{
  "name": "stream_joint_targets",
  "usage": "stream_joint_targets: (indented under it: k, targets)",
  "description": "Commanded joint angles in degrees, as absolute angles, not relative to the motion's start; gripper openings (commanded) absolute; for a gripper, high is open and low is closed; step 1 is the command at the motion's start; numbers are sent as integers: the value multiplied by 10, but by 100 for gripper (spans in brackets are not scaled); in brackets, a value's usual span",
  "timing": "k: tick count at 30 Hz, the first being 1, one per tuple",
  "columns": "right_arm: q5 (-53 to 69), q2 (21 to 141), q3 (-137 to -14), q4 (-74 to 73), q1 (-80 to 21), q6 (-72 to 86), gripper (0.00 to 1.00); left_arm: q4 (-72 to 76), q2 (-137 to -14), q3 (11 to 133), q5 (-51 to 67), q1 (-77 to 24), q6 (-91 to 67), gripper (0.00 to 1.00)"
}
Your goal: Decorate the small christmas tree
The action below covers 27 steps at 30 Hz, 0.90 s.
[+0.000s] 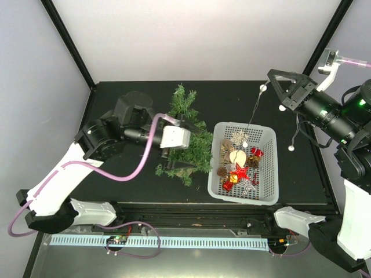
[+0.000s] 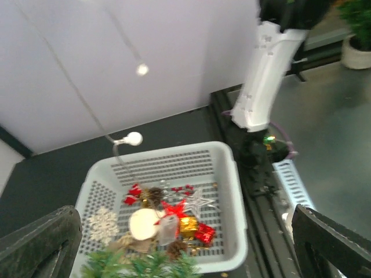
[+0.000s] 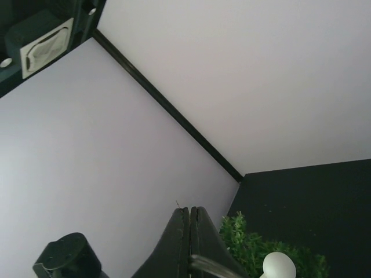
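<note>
I will next reach past the tree to grip the garland's lower wire (image 1: 248,127), as it hangs over the basket (image 1: 269,168), to the right of my left gripper in the top view.
The small christmas tree (image 1: 186,134) stands upright on the black table, left of the white basket (image 1: 269,168). My left gripper (image 1: 190,148) is open, its fingers wide apart on either side of the tree's middle. In the left wrist view the tree's needles (image 2: 139,265) show at the bottom edge between the fingers (image 2: 40,243). My right gripper (image 1: 271,75) is raised above the table's back right. It is shut on a thin wire garland with white balls (image 1: 264,88), which hangs down into the basket. The shut fingers (image 3: 190,223) and one ball (image 3: 278,265) show in the right wrist view.
The basket (image 2: 232,191) holds several ornaments: a red star (image 1: 239,172), a white snowflake (image 1: 239,138), a silver star (image 1: 249,185), pine cones, small gift boxes and a wooden disc (image 2: 145,223). White walls with black frame posts enclose the table.
</note>
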State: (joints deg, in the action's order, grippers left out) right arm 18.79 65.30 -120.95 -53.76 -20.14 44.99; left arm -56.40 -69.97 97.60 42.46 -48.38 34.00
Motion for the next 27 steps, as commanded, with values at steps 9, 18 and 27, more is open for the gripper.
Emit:
stream_joint_targets:
  k: [9, 18, 27]
  targets:
    - [215, 644, -1237, -464, -199, 496, 1, -364, -791, 994, 50, -618, 109, 99]
    - [223, 649, -1257, -417, -199, 544, 1, -342, -825, 975, 66, -652, 43, 98]
    - [237, 683, -1330, -382, -199, 588, 1, -331, -857, 977, 98, -653, 47, 97]
